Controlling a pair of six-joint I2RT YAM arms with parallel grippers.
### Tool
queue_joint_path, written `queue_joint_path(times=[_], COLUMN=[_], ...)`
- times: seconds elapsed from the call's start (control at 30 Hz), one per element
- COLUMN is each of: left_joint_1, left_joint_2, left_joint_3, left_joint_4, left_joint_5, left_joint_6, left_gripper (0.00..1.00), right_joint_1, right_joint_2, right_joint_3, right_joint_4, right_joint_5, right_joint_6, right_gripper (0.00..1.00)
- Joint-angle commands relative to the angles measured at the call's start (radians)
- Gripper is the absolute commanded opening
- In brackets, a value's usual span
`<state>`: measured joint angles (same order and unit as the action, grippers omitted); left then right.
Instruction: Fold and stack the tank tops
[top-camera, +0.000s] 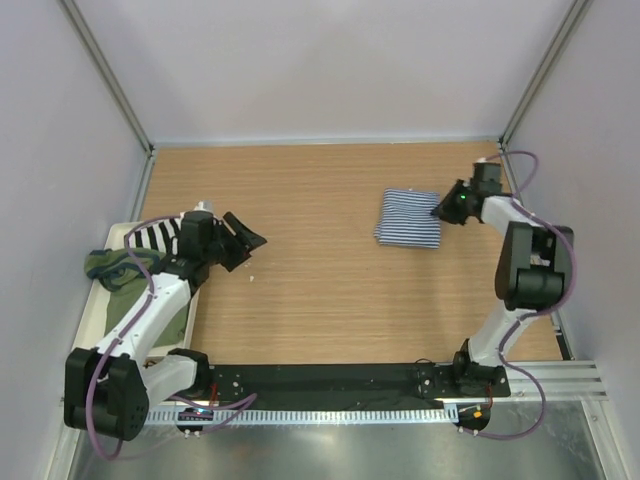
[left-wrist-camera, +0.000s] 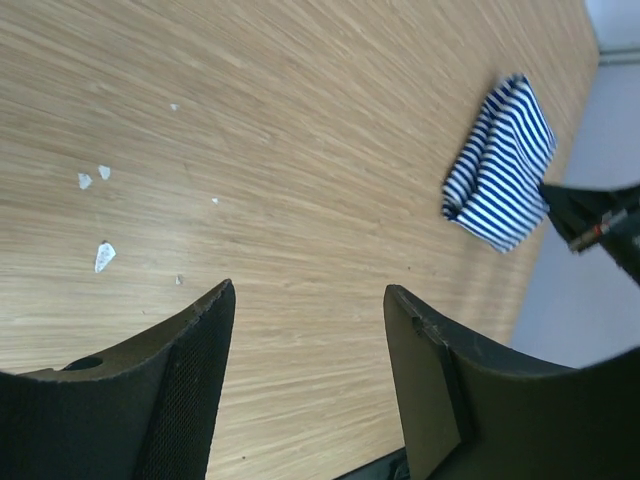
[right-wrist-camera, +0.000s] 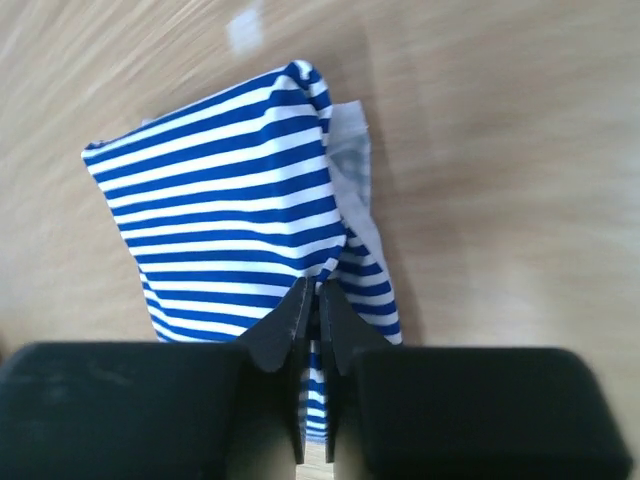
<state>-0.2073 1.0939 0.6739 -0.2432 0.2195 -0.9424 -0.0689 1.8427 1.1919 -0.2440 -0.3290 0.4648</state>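
I will next swing my left gripper over the white tray, then turn it downward and lower it onto the olive green tank top (top-camera: 126, 275), which is still bunched there.
A folded navy-and-white striped tank top (top-camera: 408, 218) (left-wrist-camera: 500, 165) (right-wrist-camera: 230, 220) lies on the wooden table at the right. My right gripper (top-camera: 443, 208) (right-wrist-camera: 318, 290) is shut on its right edge, a fold of striped cloth pinched between the fingers. An olive green tank top (top-camera: 112, 265) lies bunched in a white tray at the far left, with another striped cloth (top-camera: 155, 235) beside it. My left gripper (top-camera: 250, 245) (left-wrist-camera: 308, 290) hovers open over bare wood just right of the tray, holding nothing.
The white tray (top-camera: 105, 315) sits at the table's left edge under my left arm. A few small white scraps (left-wrist-camera: 104, 255) lie on the wood near my left gripper. Grey walls and metal posts close in the table at the back and sides.
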Motion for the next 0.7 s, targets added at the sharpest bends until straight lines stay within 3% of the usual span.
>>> queue_joint_path(times=[0.0, 0.03, 0.13, 0.23, 0.27, 0.3, 0.4, 0.43, 0.5, 0.67], left_joint_1=[0.013, 0.014, 0.017, 0.017, 0.017, 0.017, 0.017, 0.020, 0.057, 0.203], left_joint_2=[-0.029, -0.034, -0.043, -0.058, -0.063, -0.068, -0.059, -0.051, -0.011, 0.066], left_joint_3=[0.047, 0.050, 0.087, 0.141, 0.151, 0.179, 0.232, 0.245, 0.274, 0.242], left_joint_4=[-0.013, -0.031, -0.135, -0.288, -0.326, -0.362, -0.502, -0.563, -0.602, -0.639], left_joint_5=[-0.058, -0.090, -0.188, -0.470, -0.618, -0.682, -0.906, -0.957, -1.017, -0.927], left_joint_6=[-0.032, -0.035, -0.024, -0.006, -0.006, -0.010, -0.047, -0.062, -0.073, -0.120], left_gripper=[0.63, 0.64, 0.65, 0.71, 0.76, 0.87, 1.00, 1.00, 1.00, 0.96], right_joint_1=[-0.130, -0.164, -0.223, -0.223, -0.223, -0.223, -0.221, -0.220, -0.207, -0.155], right_joint_2=[-0.163, -0.190, -0.290, -0.391, -0.419, -0.463, -0.552, -0.572, -0.612, -0.724], right_joint_3=[-0.116, -0.147, -0.244, -0.281, -0.285, -0.284, -0.285, -0.288, -0.296, -0.339], right_joint_4=[-0.017, -0.015, -0.021, -0.058, -0.075, -0.109, -0.167, -0.181, -0.201, -0.193], right_joint_5=[0.188, 0.206, 0.298, 0.418, 0.453, 0.503, 0.561, 0.585, 0.597, 0.559], right_joint_6=[0.139, 0.156, 0.216, 0.245, 0.250, 0.258, 0.287, 0.291, 0.299, 0.299], right_gripper=[0.29, 0.53, 0.85, 0.95, 0.96, 0.96, 0.96, 0.96, 0.95, 0.92])
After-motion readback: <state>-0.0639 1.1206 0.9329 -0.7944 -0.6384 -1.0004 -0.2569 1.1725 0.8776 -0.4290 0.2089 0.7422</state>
